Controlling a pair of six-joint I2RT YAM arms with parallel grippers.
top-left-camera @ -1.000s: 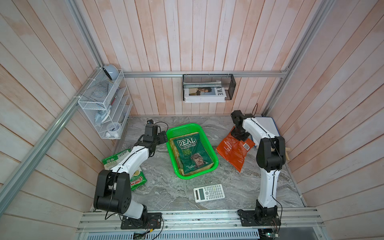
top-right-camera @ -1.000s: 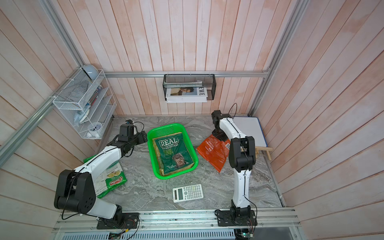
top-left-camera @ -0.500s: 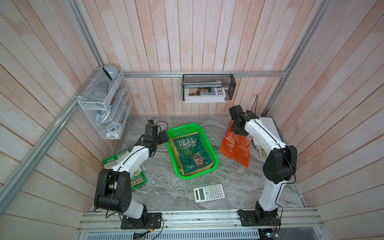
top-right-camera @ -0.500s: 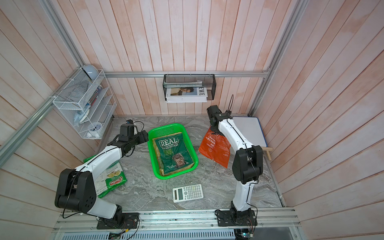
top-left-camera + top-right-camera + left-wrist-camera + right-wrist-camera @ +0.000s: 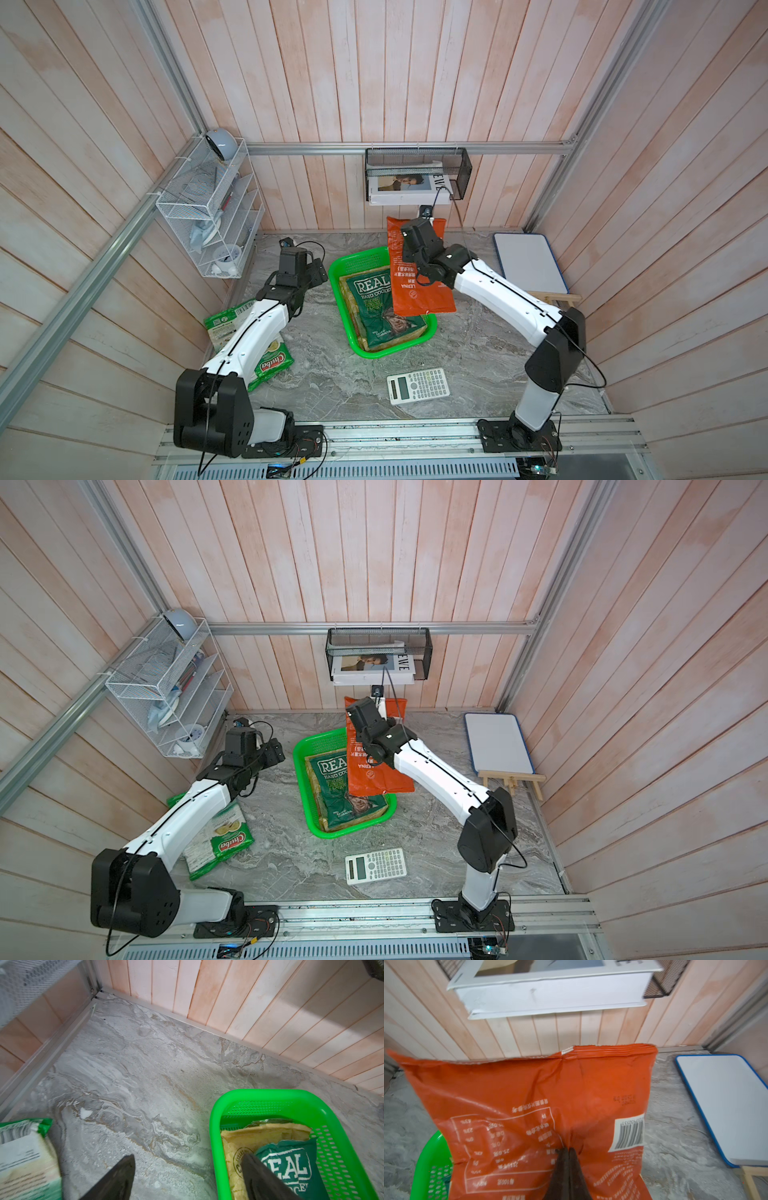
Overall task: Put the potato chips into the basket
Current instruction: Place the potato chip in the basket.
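Observation:
My right gripper moves toward my left gripper next, then down over the "REAL" bag (image 5: 374,307), and releases the fold, because the orange-red chips bag overhangs the basket's rim.
My right gripper (image 5: 568,1150) is shut on a fold of the orange-red chips bag (image 5: 419,291), which hangs in the air over the far right side of the green basket (image 5: 338,286). The dark green "REAL" bag (image 5: 374,307) lies in the basket on top of a tan bag (image 5: 239,1142). My left gripper (image 5: 189,1156) is open and empty, hovering low over the basket's left rim (image 5: 214,1126). The "Chuba" bag (image 5: 274,361) lies on the table partly under the left arm.
A white calculator (image 5: 417,385) lies in front of the basket. A blue-rimmed whiteboard (image 5: 530,262) and a small wooden easel (image 5: 557,297) are at the far right. A black mesh holder (image 5: 417,174) and a white wire rack (image 5: 212,216) hang on the walls.
The right arm has lifted the orange-red bag off the table right of the basket and swung it up and leftward over the basket. The left arm has drawn back a little to the left, away from the basket.

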